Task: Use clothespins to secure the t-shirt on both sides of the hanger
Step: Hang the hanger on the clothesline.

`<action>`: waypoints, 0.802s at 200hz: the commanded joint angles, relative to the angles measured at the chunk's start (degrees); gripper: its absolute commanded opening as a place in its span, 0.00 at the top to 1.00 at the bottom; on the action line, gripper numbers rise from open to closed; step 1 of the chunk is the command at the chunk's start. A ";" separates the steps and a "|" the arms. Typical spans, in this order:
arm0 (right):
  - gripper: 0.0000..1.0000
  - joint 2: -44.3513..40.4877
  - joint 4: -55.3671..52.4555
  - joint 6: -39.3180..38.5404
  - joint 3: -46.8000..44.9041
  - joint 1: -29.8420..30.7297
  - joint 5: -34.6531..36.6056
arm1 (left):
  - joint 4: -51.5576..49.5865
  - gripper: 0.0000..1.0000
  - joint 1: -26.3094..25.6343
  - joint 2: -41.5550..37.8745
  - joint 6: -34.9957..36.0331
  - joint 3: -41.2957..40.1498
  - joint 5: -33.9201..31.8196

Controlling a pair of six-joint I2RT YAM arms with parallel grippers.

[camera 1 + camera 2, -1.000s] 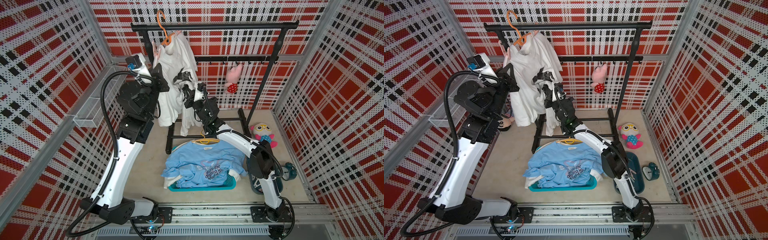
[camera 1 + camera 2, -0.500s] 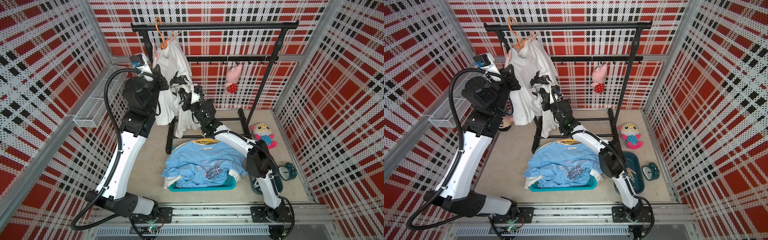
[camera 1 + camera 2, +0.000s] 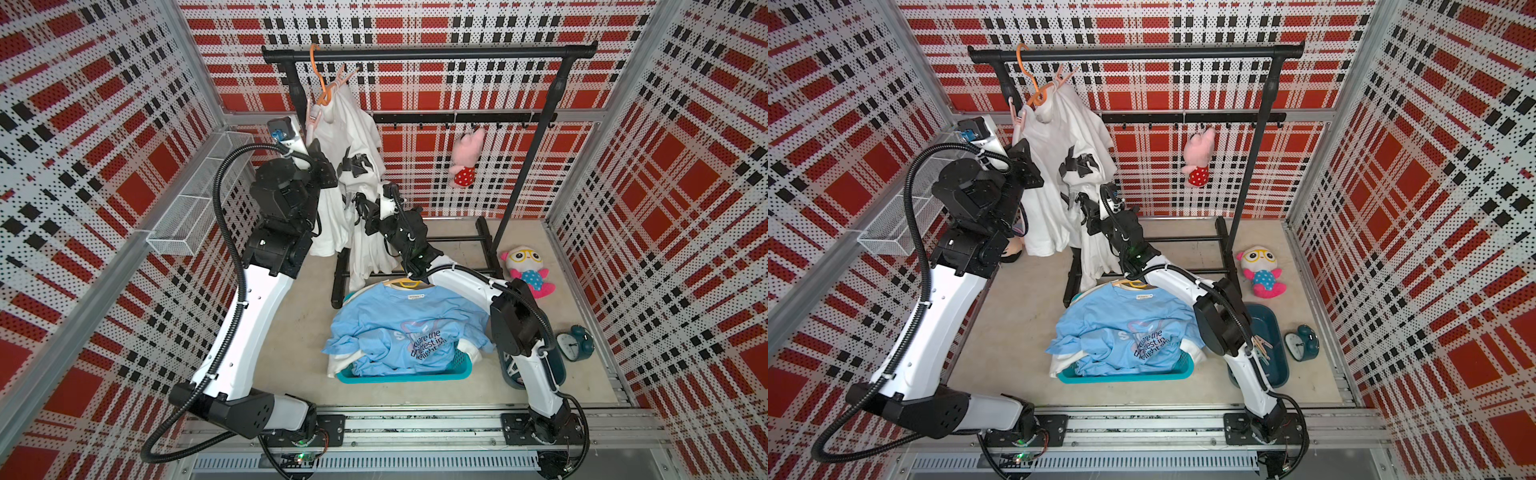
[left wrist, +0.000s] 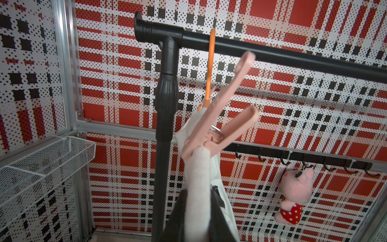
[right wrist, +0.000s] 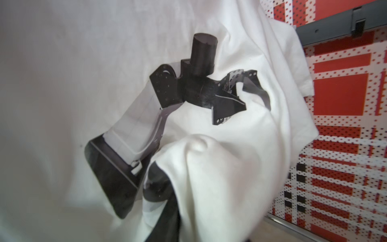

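The near clothespin already clamps the t-shirt's shoulder, so the left gripper will next move slightly back toward its own base and then open to let go of the t-shirt's edge (image 3: 314, 137) (image 4: 198, 189).
A white t-shirt (image 3: 353, 137) with a black robot-arm print hangs on an orange hanger (image 3: 322, 89) hooked over the black rack's top bar (image 3: 415, 52). One pink clothespin (image 4: 219, 125) clamps the cloth at the shoulder nearest my left gripper. A second one (image 3: 344, 77) sits on the hanger's other side. My left gripper (image 4: 199, 201) is shut on the t-shirt's edge just below the near clothespin. My right gripper (image 3: 357, 205) is at the shirt's lower front. A fold of cloth (image 5: 209, 167) lies between its opening jaws.
A teal basket (image 3: 405, 376) holds a blue t-shirt. A dark blue tray (image 3: 1273, 332) with loose clothespins (image 3: 1260, 347) lies behind my right arm. A pink plush (image 3: 467, 156) hangs from the hook rail. A plush owl (image 3: 525, 268), an alarm clock (image 3: 573, 343) and a wire wall basket (image 3: 195, 199) are nearby.
Both grippers and the t-shirt have shifted down. The shirt now hangs narrower and more bunched.
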 commanded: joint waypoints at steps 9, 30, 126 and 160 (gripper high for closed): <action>0.32 -0.85 0.36 -0.83 -0.85 0.38 -0.65 | 2.19 1.00 0.47 -2.40 0.94 -0.79 -1.34; 0.19 -2.68 -0.37 -2.85 -3.27 0.38 1.70 | 2.17 1.00 0.41 -3.30 0.85 -1.37 -1.60; 0.00 -14.01 -5.35 -2.30 -17.62 -4.60 1.26 | 1.05 0.84 0.13 -6.09 1.91 -3.59 -1.75; 0.00 -16.22 -8.38 -0.58 -19.61 -5.16 0.23 | 0.17 0.50 0.03 -6.89 2.46 -3.62 -0.43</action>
